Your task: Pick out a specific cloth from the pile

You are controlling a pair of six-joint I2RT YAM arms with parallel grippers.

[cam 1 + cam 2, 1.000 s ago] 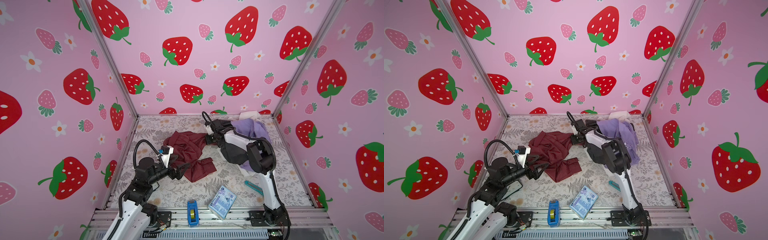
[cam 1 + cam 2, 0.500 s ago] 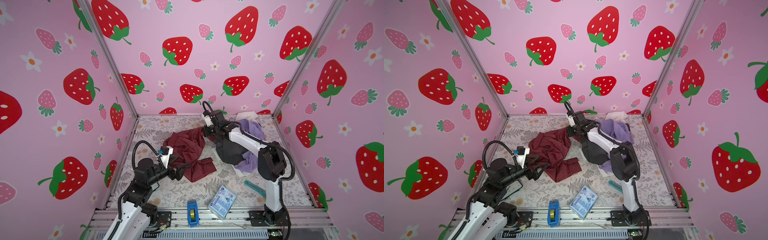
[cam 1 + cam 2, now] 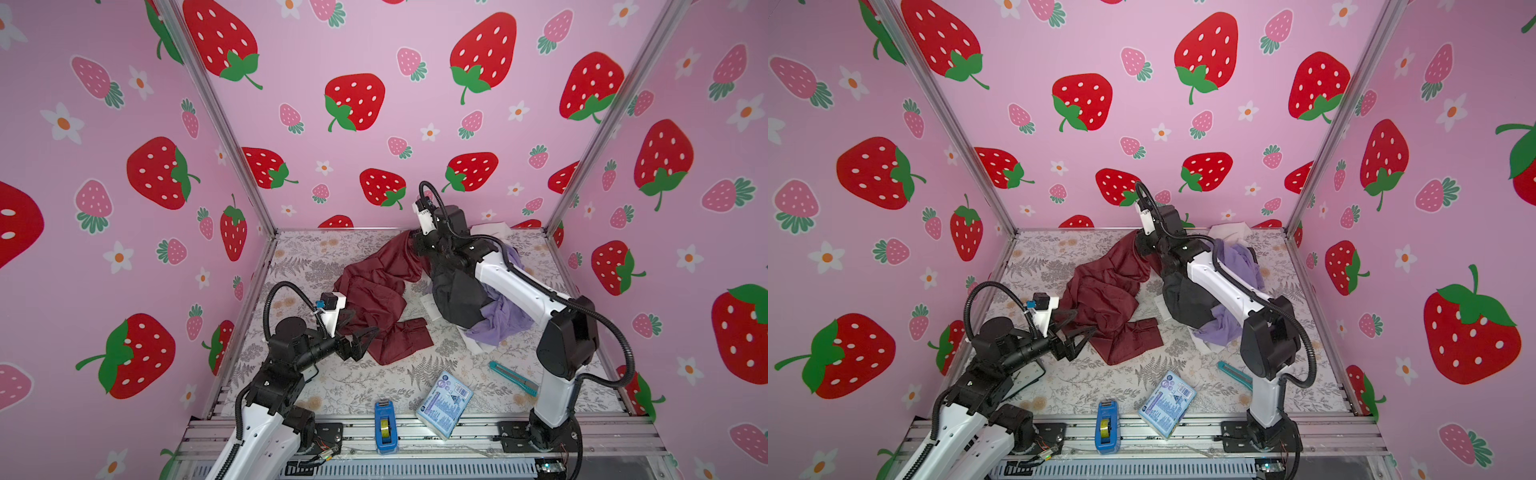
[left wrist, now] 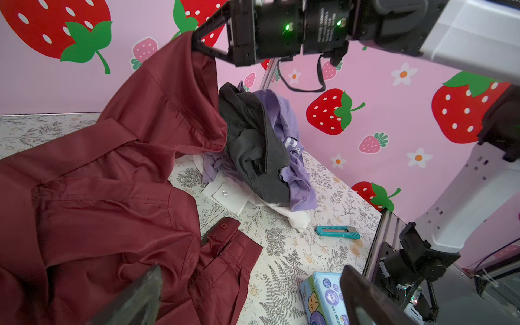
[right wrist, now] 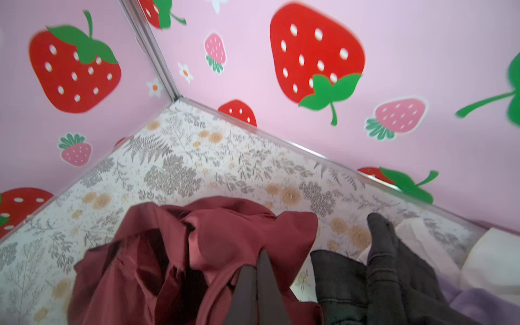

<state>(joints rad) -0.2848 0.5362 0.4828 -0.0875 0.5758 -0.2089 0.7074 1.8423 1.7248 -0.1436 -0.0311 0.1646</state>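
Observation:
My right gripper moves back and down onto the cloth's crumpled middle (image 3: 384,300) next and releases the fold of the cloth, as that middle lies below my gripper, nearer my base.
The cloth (image 3: 374,291) (image 3: 1104,291) is a maroon, slightly shiny garment sprawled mid-table. Its far end hangs lifted off the table. My right gripper (image 3: 411,239) (image 3: 1136,241) is shut on that raised end, near the back wall; the left wrist view shows its fingertips (image 4: 194,42) pinching the cloth (image 4: 98,197), and its own view shows the jaws (image 5: 260,259) pressed together on a fold (image 5: 225,239). The pile (image 3: 478,303) (image 3: 1200,299) (image 4: 259,152) of black, lavender and white garments lies just right of the cloth. My left gripper (image 3: 365,328) (image 3: 1084,322) (image 4: 250,281) hovers open over the cloth's near end, holding nothing.
A blue tissue pack (image 3: 444,405), a blue tape dispenser (image 3: 385,424) and a teal utility knife (image 3: 513,377) lie near the front edge. Strawberry-print walls close in the left, back and right sides. The right arm (image 3: 519,286) stretches over the pile.
My right gripper has risen and moved toward the back wall, pulling the cloth's far end up and away from the pile. The left arm has hardly moved.

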